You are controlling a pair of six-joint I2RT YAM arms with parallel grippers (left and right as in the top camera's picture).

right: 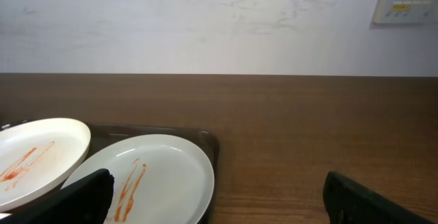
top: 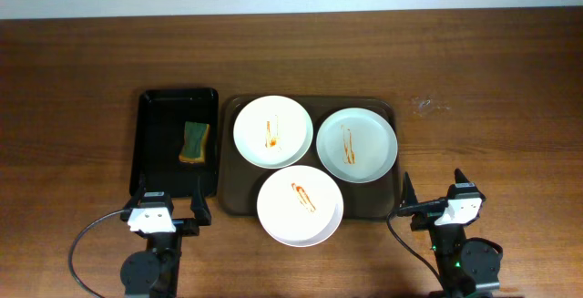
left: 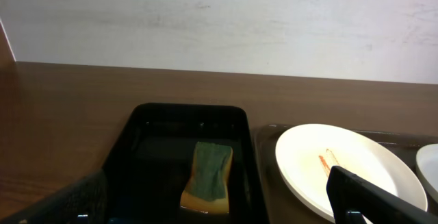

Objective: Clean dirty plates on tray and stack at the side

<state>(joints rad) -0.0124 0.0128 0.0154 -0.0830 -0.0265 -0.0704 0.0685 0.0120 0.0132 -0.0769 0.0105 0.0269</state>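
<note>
There is a gap between the front plate and the tray's corner. I will next tilt my right gripper down over that gap, onto the plate's facing rim (top: 341,211).
Three dirty plates lie on the dark brown tray (top: 239,198). A white plate (top: 272,131) sits back left, a faintly greenish plate (top: 356,145) back right, and a white plate (top: 300,205) at the front overhangs the rim. Each has orange-red streaks. My left gripper (top: 169,205) is open and empty at the table's front, before the black tray. My right gripper (top: 435,194) is open and empty, right of the brown tray. The left wrist view shows the back-left plate (left: 342,166). The right wrist view shows the greenish plate (right: 164,179) and the back-left plate (right: 37,152).
A smaller black tray (top: 157,143) left of the brown tray holds a green and yellow sponge (top: 194,142), also in the left wrist view (left: 207,177). Bare wooden table (top: 492,107) lies to the right and left. A white wall is behind.
</note>
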